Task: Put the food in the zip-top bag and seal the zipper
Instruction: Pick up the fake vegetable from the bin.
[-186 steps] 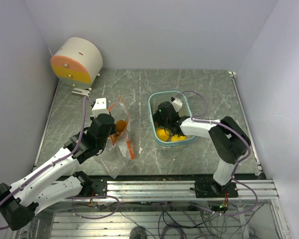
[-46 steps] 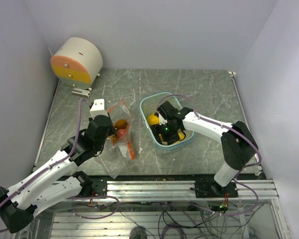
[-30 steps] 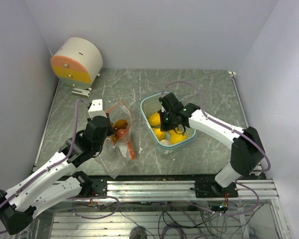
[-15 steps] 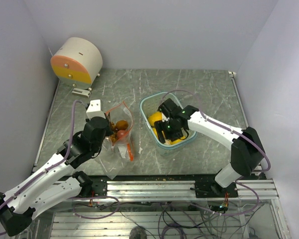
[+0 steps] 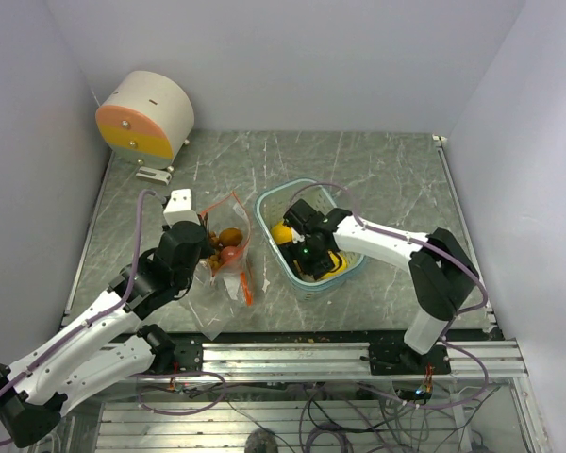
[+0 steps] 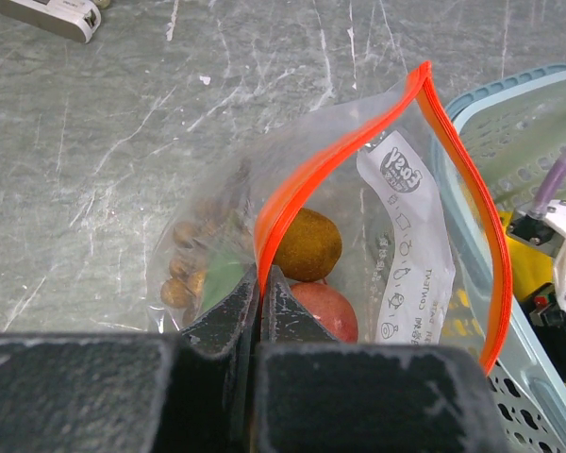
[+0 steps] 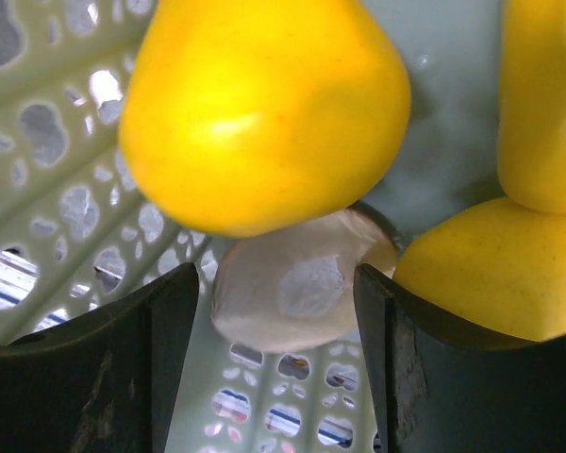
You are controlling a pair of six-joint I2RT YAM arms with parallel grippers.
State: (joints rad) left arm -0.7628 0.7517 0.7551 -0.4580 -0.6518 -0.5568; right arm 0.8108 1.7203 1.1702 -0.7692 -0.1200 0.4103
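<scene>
The right gripper brings its fingers together onto the sides of the pale cream round piece (image 7: 302,288) next, because they already stand either side of it.
The clear zip-top bag (image 5: 228,269) with an orange zipper rim (image 6: 344,156) stands open on the table. It holds a brown round fruit (image 6: 307,243), a dark red fruit (image 6: 323,310) and a grape bunch (image 6: 182,274). My left gripper (image 6: 260,283) is shut on the bag's near zipper rim and holds the mouth open. My right gripper (image 7: 278,311) is open inside the light-blue basket (image 5: 274,189), its fingers either side of a pale cream round piece (image 7: 302,288). Yellow lemon-like fruits (image 7: 264,104) lie against it; two show in the top view (image 5: 283,233).
The basket (image 6: 538,104) sits close against the bag's right side. A round white, orange and yellow device (image 5: 146,115) stands at the back left, with a small grey block (image 5: 154,174) in front of it. Walls close the table on three sides.
The basket has slid left toward the bag. My right gripper has swung left and risen slightly in the basket among the yellow fruits. My left gripper keeps its hold on the bag rim.
</scene>
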